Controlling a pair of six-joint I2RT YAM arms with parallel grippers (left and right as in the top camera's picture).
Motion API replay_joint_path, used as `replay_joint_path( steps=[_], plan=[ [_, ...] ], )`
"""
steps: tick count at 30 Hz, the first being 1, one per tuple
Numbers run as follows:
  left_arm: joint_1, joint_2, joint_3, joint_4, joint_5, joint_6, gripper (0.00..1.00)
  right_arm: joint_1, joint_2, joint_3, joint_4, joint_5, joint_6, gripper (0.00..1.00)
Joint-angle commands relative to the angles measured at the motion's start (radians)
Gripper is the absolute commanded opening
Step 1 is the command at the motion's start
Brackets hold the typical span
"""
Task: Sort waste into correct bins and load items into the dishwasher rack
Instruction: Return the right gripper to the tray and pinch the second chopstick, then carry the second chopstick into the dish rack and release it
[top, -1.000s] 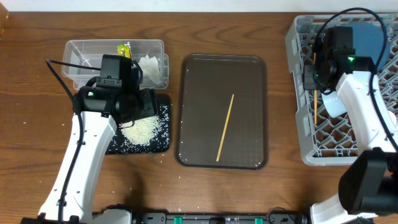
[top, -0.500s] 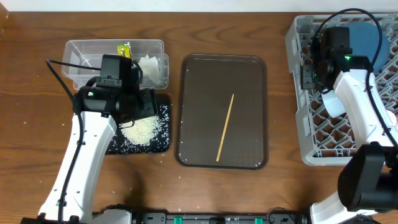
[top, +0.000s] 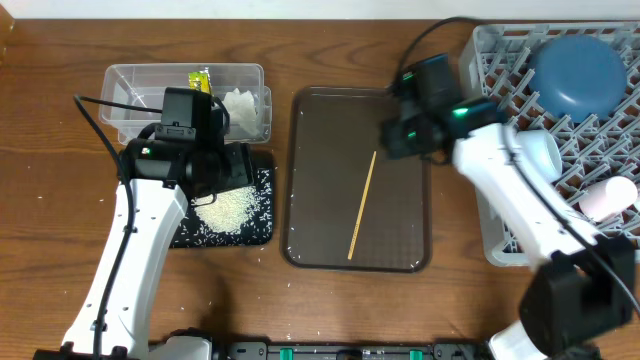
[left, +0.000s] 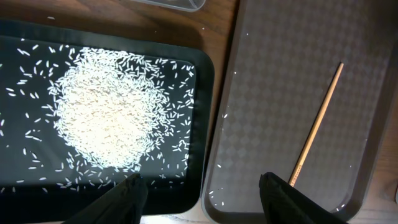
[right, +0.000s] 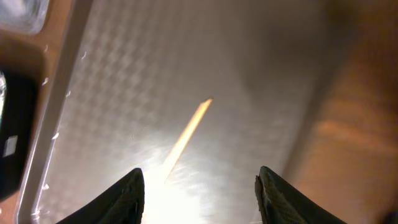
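Observation:
The wooden chopstick lies below, to the left in the overhead view, so next I will lower my right gripper's open fingers that way onto the chopstick's far half (top: 368, 178) (right: 186, 135).
One wooden chopstick (top: 362, 205) lies slantwise on the brown serving tray (top: 320, 120). My right gripper (right: 199, 186) hovers open and empty over the tray's upper right part, above the chopstick's (right: 186, 137) far end. My left gripper (left: 202, 193) stands open and empty over the seam between the black tray (left: 199, 124) and the brown tray (left: 280, 74). Rice grains (top: 228, 208) are heaped in the black tray (top: 262, 235). The clear tub (top: 140, 80) holds the yellow-green wrapper (top: 200, 80) and white tissue (top: 243, 105). The grey dishwasher rack (top: 490, 215) holds a blue plate (top: 578, 70), a pale cup (top: 540, 150) and a pink cup (top: 610, 195).
A few stray rice grains (left: 217, 194) lie on the brown tray's near left corner. Bare wooden table (top: 60, 200) shows left of the bins and along the front edge. The right arm (top: 510, 200) stretches across the rack's left wall.
My right arm has swung left from the rack to above the brown tray, and its jaws now stand open. The left arm has not moved.

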Motion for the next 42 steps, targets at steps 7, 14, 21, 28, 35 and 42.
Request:
replay_joint_path(
  steps=[7,14,21,28,35,42],
  plan=[
    [0.003,0.002,-0.010,-0.003,-0.013,0.010,0.62,0.167,0.252,-0.024,-0.021,0.034,0.296,0.56],
    [0.003,0.002,-0.010,-0.003,-0.013,0.010,0.62,0.189,0.376,-0.024,-0.024,0.043,0.377,0.51],
    [0.003,0.002,-0.010,-0.003,-0.013,0.010,0.62,0.174,0.375,-0.018,-0.039,0.138,0.393,0.05],
    [0.003,0.002,-0.010,-0.003,-0.013,0.010,0.62,0.069,0.275,0.038,-0.066,0.136,0.216,0.01],
    [0.003,0.002,-0.010,-0.003,-0.013,0.010,0.62,-0.051,0.047,0.082,-0.088,0.119,-0.028,0.01],
    [0.003,0.002,-0.010,-0.003,-0.013,0.010,0.62,-0.202,-0.154,0.098,-0.111,0.121,-0.220,0.01]
  ],
)
